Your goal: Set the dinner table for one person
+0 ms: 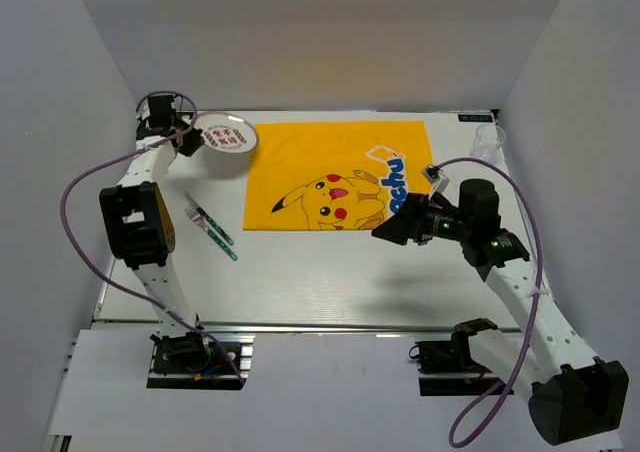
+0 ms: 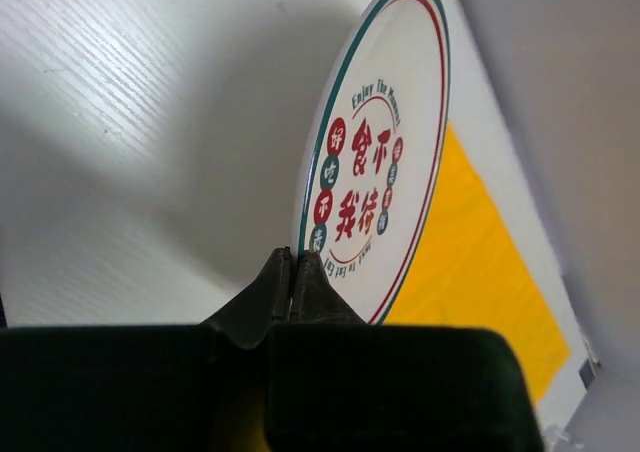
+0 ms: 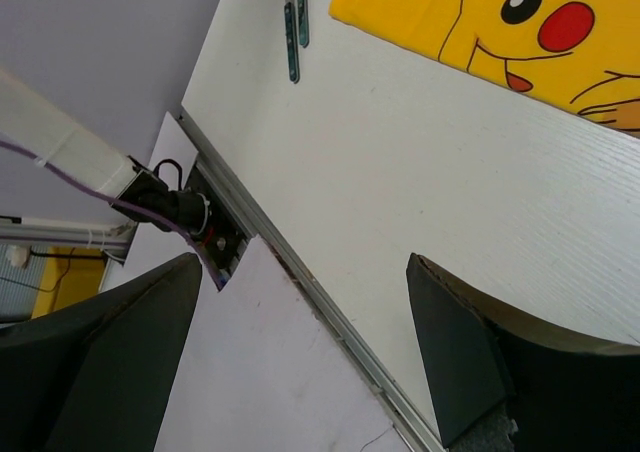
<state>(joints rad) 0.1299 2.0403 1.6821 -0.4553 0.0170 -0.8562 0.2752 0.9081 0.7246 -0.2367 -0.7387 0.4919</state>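
The placemat's middle lies empty right of my left gripper in the top view. My left gripper carries the plate over it next, then lowers and releases it.
The white dinner table bears a yellow cartoon placemat. My left gripper at the far left corner is shut on the rim of a white plate with red characters and a green edge; in the left wrist view the plate stands up from the fingers, and the gripper pinches its edge. My right gripper is open and empty, held above the table by the placemat's near right corner; in the right wrist view it spans the table's metal rail.
A fork and a second green-handled utensil lie side by side left of the placemat, and show in the right wrist view. A clear glass stands at the far right corner. White walls close in the table's sides and back.
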